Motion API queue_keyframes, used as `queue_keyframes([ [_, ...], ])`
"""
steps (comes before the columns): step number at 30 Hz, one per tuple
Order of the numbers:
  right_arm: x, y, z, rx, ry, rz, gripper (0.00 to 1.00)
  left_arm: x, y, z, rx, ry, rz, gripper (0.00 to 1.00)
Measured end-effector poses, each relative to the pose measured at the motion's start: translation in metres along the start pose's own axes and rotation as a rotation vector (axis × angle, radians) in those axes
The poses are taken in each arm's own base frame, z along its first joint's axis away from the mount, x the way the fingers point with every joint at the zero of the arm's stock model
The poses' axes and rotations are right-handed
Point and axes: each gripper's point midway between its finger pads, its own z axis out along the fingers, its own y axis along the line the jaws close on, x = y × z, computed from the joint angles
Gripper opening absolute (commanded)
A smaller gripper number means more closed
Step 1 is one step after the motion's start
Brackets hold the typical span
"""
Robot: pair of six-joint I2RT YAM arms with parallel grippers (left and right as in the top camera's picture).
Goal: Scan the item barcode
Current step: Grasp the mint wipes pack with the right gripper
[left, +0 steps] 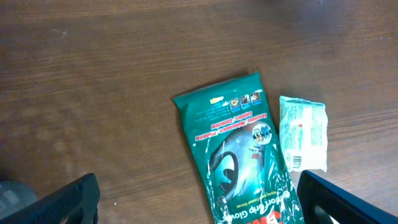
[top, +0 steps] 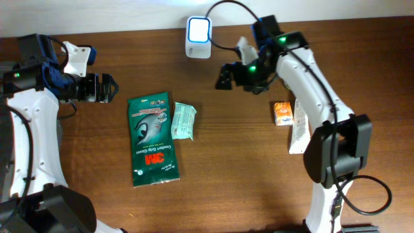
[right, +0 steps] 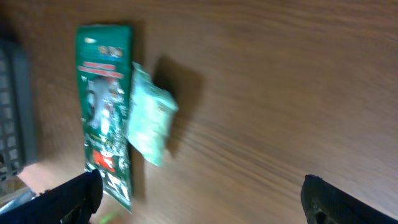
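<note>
Next, my right gripper moves down and to the left in the overhead view, onto the packet's edge clear of the package.
A white barcode scanner (top: pixel 198 37) with a lit blue face stands at the table's back edge. A green 3M glove package (top: pixel 153 139) lies flat left of centre, and a small pale green packet (top: pixel 183 121) touches its right edge. My left gripper (top: pixel 108 87) hovers open left of the package's top. The left wrist view shows the package (left: pixel 239 155) and packet (left: pixel 303 132) below my open left gripper (left: pixel 202 202). My right gripper (top: pixel 224 76) hangs open right of the scanner, holding nothing. The right wrist view is blurred, with package (right: pixel 106 106) and packet (right: pixel 149 118) beyond my open gripper (right: pixel 205 196).
A small orange box (top: pixel 282 114) and a long white packet (top: pixel 299 126) lie on the right, beside the right arm. The right arm's black cable (top: pixel 236 10) loops near the back edge. A dark grey object (right: pixel 12 112) fills the right wrist view's left edge.
</note>
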Motion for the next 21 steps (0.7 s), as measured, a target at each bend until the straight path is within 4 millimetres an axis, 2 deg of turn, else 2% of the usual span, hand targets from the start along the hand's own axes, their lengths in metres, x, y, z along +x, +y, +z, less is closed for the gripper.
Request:
queue_keyframes([
  [2,-0.001,0.024,0.017,-0.032,0.001,-0.028,0.98,0.0,0.0,0.0,0.0,0.001,0.0,0.99],
  [4,0.012,0.043,0.044,-0.043,0.055,-0.046,0.97,0.0,0.0,0.0,0.0,0.001,0.0,0.99],
  [8,0.016,0.058,0.087,-0.056,0.081,-0.101,0.88,0.0,0.0,0.0,0.0,0.0,0.0,0.99],
  [9,0.011,0.058,0.096,-0.054,0.063,-0.12,0.88,0.0,0.0,0.0,0.0,0.001,0.0,0.99],
  [11,-0.008,0.053,0.112,-0.036,-0.006,-0.226,0.8,0.0,0.0,0.0,0.0,0.0,0.0,0.99],
  [12,-0.015,0.05,0.117,-0.029,-0.03,-0.261,0.72,0.0,0.0,0.0,0.0,0.0,0.0,0.99],
  [14,-0.036,0.052,0.13,-0.033,-0.112,-0.343,0.65,0.0,0.0,0.0,0.0,0.0,0.0,0.99],
  [16,-0.042,0.056,0.144,-0.037,-0.142,-0.386,0.64,0.0,0.0,0.0,0.0,0.0,0.0,0.99],
  [19,-0.028,0.055,0.171,0.024,-0.106,-0.403,0.63,0.0,0.0,0.0,0.001,0.001,-0.001,0.99],
  [21,-0.007,0.046,0.183,0.083,-0.029,-0.387,0.62,0.0,0.0,0.0,0.001,0.001,0.0,0.99],
])
